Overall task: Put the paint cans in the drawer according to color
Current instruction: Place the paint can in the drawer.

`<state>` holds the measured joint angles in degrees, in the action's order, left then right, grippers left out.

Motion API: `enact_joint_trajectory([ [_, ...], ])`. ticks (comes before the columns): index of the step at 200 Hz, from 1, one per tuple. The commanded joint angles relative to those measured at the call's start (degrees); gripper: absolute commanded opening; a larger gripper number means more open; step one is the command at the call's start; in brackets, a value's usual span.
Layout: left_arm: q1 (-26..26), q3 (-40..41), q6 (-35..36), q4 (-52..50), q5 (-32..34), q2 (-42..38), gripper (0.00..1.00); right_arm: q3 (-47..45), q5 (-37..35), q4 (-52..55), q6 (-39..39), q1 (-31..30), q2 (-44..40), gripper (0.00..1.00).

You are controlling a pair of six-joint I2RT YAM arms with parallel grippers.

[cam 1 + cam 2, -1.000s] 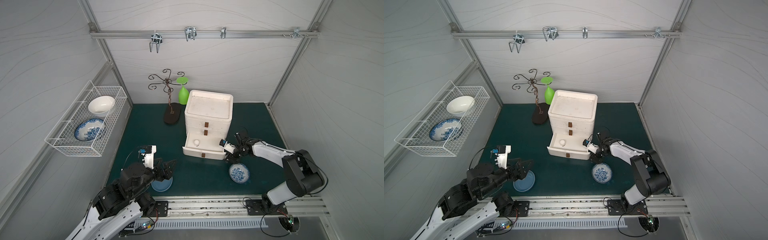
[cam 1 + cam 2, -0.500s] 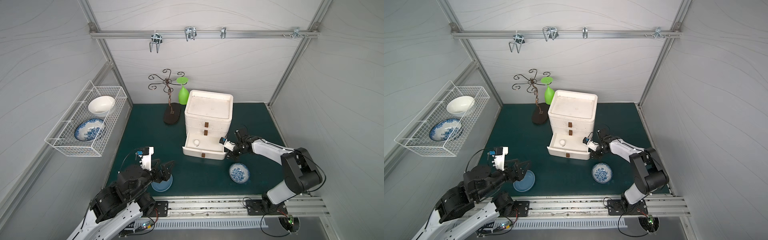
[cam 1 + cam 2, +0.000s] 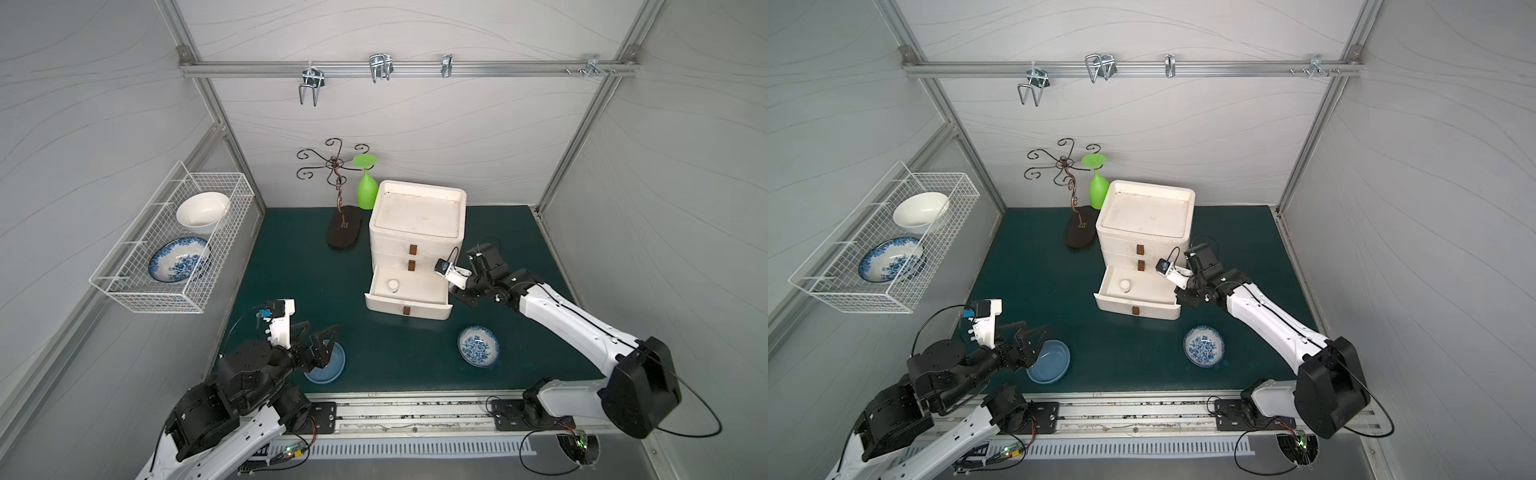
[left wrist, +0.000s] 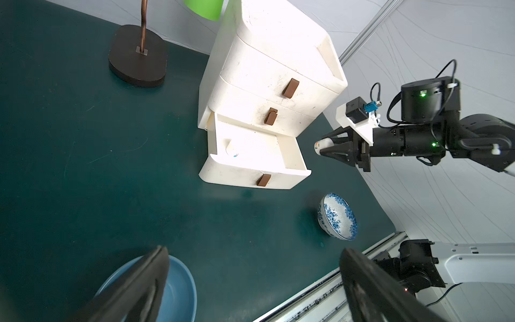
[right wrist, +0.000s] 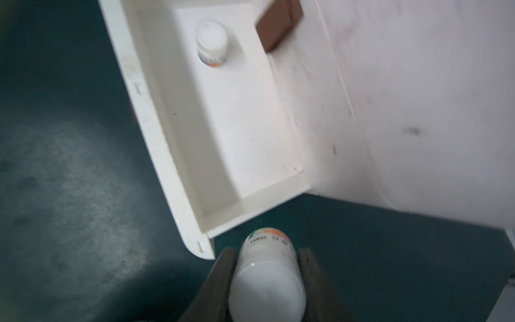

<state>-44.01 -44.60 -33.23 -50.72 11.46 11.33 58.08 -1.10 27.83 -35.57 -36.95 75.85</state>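
Note:
A white paint can already stands inside the bottom drawer. My right gripper should move next over the bottom drawer's end and down to the drawer's bare bottom beyond, then release.
A white three-drawer unit [image 3: 417, 232] stands mid-table with its bottom drawer [image 3: 405, 305] pulled out. One white paint can [image 3: 392, 285] [image 5: 211, 41] stands upright inside that drawer, near its left end. My right gripper [image 5: 267, 251] is shut on a second white paint can [image 5: 267, 278] [image 4: 320, 144]. It holds the can just off the drawer's right end, above the mat. Near the front left, my left gripper [image 3: 318, 332] [image 4: 253, 251] hangs open and empty over a blue plate [image 3: 328, 363]. No other paint cans are in view.
A blue-patterned bowl [image 3: 478, 346] sits on the mat in front of the drawer's right corner. To the left of the unit stand a green upturned goblet [image 3: 365, 191] and a metal hook stand [image 3: 343, 232]. A wire basket [image 3: 124, 286] with two bowls hangs on the left wall.
My right gripper has closed further on the white can and drawn a little back from the patterned bowl toward the drawer's right end. The left gripper has drifted slightly left over the blue plate.

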Motion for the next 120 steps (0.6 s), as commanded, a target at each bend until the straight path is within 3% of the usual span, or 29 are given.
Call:
enact_joint_trajectory([
  [1,-0.1,-1.3,0.5,0.2,1.1,-0.9,1.0,4.2,-1.1,0.2,2.0,-4.2,5.0,0.2],
  [31,-0.1,-1.3,0.2,-0.5,1.7,-1.1,1.0,8.5,1.5,-1.9,3.2,-4.9,12.9,0.2],
  [75,-0.1,-1.2,0.1,-0.6,2.0,-0.8,1.0,10.1,6.6,-4.2,1.4,-1.2,22.0,0.22],
  [98,-0.1,-1.4,-0.1,-0.5,1.9,0.1,1.0,9.1,7.5,-6.0,0.7,-0.9,23.9,0.35],
  [112,-0.1,-1.1,-0.7,0.0,1.3,0.8,1.0,9.0,9.4,-6.4,0.4,-0.8,23.8,0.54],
  [120,-0.1,-0.9,-1.4,0.3,0.7,1.3,1.0,9.5,9.5,-5.7,0.6,-0.8,23.5,0.56],
])
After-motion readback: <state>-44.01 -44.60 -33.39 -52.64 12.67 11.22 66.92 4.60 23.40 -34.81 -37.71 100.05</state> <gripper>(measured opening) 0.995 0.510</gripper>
